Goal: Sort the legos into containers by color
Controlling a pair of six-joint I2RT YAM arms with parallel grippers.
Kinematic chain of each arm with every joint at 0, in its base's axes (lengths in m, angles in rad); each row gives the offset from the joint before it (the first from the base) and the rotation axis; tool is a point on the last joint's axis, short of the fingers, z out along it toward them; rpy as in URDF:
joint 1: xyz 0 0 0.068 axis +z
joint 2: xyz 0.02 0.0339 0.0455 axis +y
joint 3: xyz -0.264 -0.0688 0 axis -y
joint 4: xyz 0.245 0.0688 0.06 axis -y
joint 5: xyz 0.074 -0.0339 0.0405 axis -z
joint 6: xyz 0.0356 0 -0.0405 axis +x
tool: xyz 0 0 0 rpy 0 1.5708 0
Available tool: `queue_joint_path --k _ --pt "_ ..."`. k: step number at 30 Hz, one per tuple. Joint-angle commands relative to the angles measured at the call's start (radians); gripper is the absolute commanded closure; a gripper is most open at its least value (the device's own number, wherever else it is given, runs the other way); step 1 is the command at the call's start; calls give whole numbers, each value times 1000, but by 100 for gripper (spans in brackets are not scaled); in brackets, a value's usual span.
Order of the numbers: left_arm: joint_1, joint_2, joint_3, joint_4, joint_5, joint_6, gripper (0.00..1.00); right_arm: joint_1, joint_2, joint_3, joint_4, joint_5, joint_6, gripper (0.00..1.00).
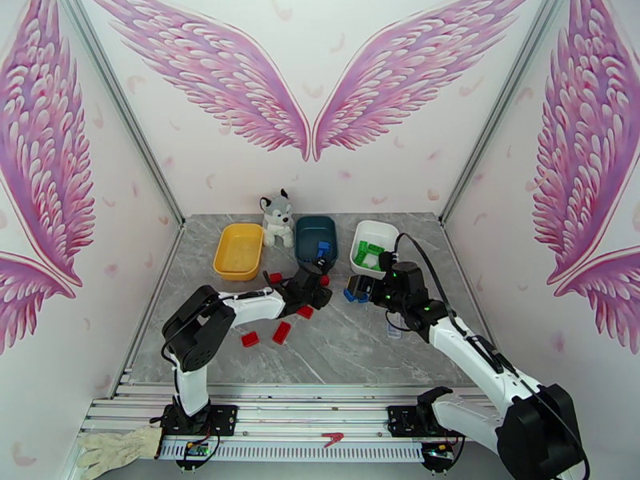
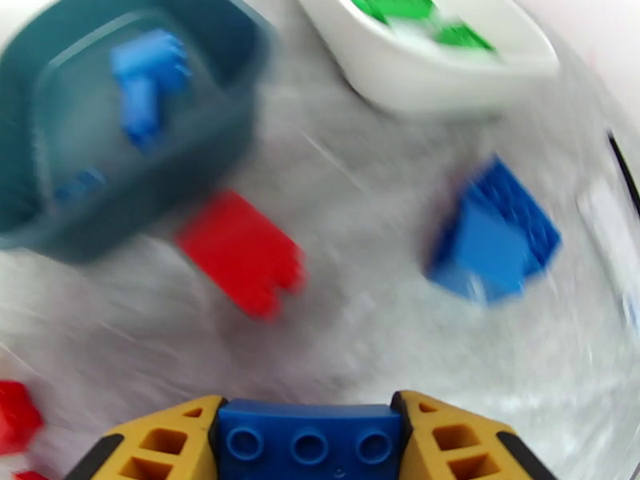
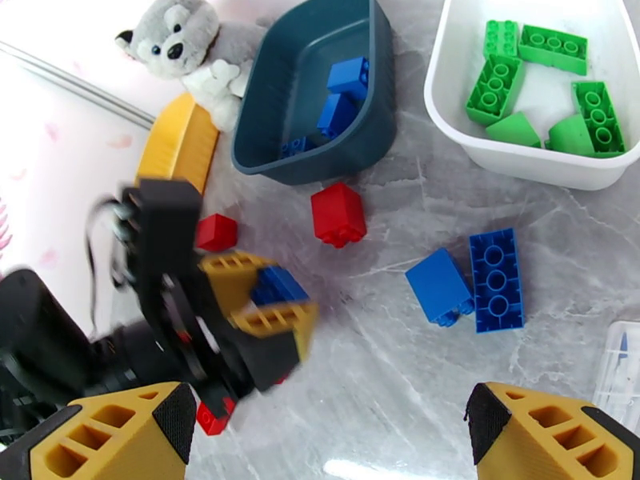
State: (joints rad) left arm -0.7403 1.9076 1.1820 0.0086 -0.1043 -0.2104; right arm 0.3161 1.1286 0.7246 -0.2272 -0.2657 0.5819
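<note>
My left gripper holds the blue lego and should next lift it up and outward over the near rim of the teal container.
My left gripper (image 2: 310, 430) is shut on a blue lego (image 2: 310, 443), held just above the table near the teal container (image 2: 120, 146), which has blue legos in it. In the right wrist view that left gripper (image 3: 272, 296) hangs left of a red lego (image 3: 339, 214). My right gripper (image 3: 336, 434) is open with nothing between its fingers, hovering near two loose blue legos (image 3: 468, 283). The white container (image 3: 512, 154) holds several green legos. The yellow container (image 1: 238, 250) sits at the back left. More red legos (image 1: 268, 336) lie on the table by the left arm.
A grey-white husky plush (image 1: 277, 218) sits between the yellow and teal containers. A small clear packet (image 3: 626, 358) lies right of the blue legos. A white glove (image 1: 116, 446) rests on the rail at the near left.
</note>
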Motion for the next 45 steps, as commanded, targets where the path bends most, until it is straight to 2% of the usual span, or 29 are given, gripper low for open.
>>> queue_joint_path --k 1,4,8,10,13,14,18,23,25,33,38,45 --pt "37 0 121 -17 -59 -29 72 -5 8 6 -1 3 6 4" --pt "69 44 224 -36 -85 -29 72 -4 11 6 3 0 6 4" --pt "113 132 373 -92 -85 -29 67 -5 16 6 2 -2 5 4" --pt "128 180 445 -119 -84 -30 58 -4 24 9 3 -4 4 4" --pt "139 225 513 -145 -77 -26 39 -5 38 13 -2 -3 -2 4" --pt "137 225 515 -144 -73 -24 37 -4 43 16 -7 3 -6 5" --pt "108 169 447 -102 -82 -21 34 -3 74 29 -21 19 -10 10" --pt "31 56 302 -60 -167 -11 33 -3 97 44 -58 84 -4 21" --pt "-4 11 230 -29 -189 -9 32 -5 96 48 -75 116 -1 21" --pt "-118 -72 -28 77 -122 15 26 -31 56 35 -96 155 15 20" --pt "-144 -50 -152 196 3 40 23 -62 -22 6 -96 148 24 10" --pt "-153 55 -97 205 78 56 22 -68 -49 -2 -90 133 20 7"
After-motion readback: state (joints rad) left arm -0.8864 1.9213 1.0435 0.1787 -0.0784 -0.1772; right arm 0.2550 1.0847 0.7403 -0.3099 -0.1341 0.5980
